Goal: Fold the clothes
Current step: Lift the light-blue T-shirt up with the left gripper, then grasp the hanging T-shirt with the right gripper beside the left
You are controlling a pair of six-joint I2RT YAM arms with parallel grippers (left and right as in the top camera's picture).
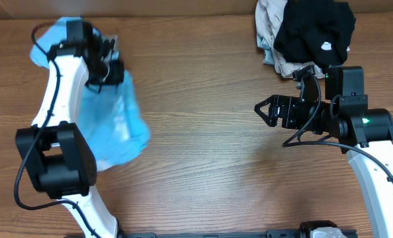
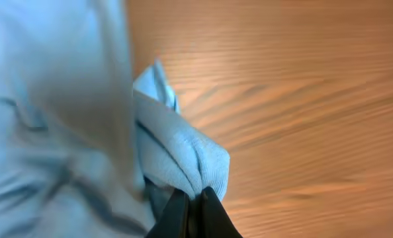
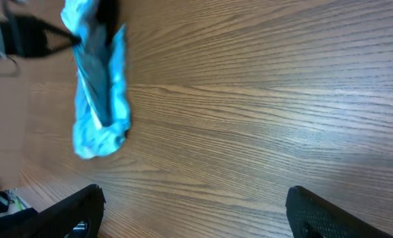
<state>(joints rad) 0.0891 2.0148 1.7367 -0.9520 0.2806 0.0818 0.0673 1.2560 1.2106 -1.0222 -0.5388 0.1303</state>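
Next, my right gripper will cross the bare wood to its left in the overhead view and pinch the garment's unheld side (image 1: pixel 136 125) (image 3: pixel 120 112), which hangs there.
A light blue garment (image 1: pixel 114 119) hangs bunched at the left of the table, lifted at its upper end. My left gripper (image 1: pixel 110 66) is shut on a fold of it; the left wrist view shows the fingertips (image 2: pixel 193 201) pinching the blue cloth (image 2: pixel 176 152). My right gripper (image 1: pixel 266 109) is open and empty above bare wood at the right; its two fingers (image 3: pixel 193 211) stand wide apart. The blue garment also shows far off in the right wrist view (image 3: pixel 97 86).
A pile of clothes, black (image 1: pixel 315 30) on top of beige (image 1: pixel 269 20), lies at the back right corner, just behind my right arm. The wooden table (image 1: pixel 210 152) spreads between the two arms.
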